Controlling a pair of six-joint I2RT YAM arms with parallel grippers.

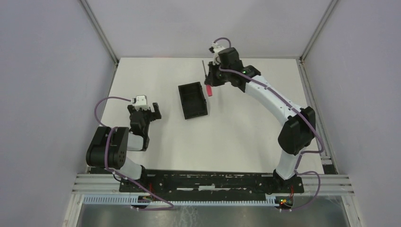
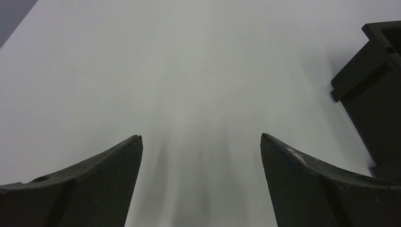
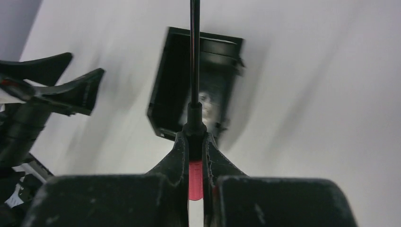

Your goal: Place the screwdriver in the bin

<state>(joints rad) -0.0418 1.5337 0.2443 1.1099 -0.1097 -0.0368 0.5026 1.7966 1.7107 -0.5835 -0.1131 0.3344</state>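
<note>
I need to bring my right gripper left in the top view and down over the open middle of the bin to release, because the screwdriver (image 1: 208, 90) is hanging beside the bin.
My right gripper (image 1: 208, 84) is shut on the screwdriver (image 1: 208, 90), held in the air just right of the black bin (image 1: 193, 100). In the right wrist view the red handle (image 3: 195, 178) sits between my fingers (image 3: 176, 156) and the thin black shaft runs up the frame across the bin (image 3: 176, 94) below. My left gripper (image 1: 144, 109) is open and empty, low over the table left of the bin. The left wrist view shows its two fingers (image 2: 108, 165) wide apart and a corner of the bin (image 2: 373, 94) at the right edge.
The white table (image 1: 246, 127) is enclosed by grey walls on the left, back and right. The left arm's open gripper (image 3: 61, 90) shows at the left of the right wrist view. A metal rail runs along the near edge.
</note>
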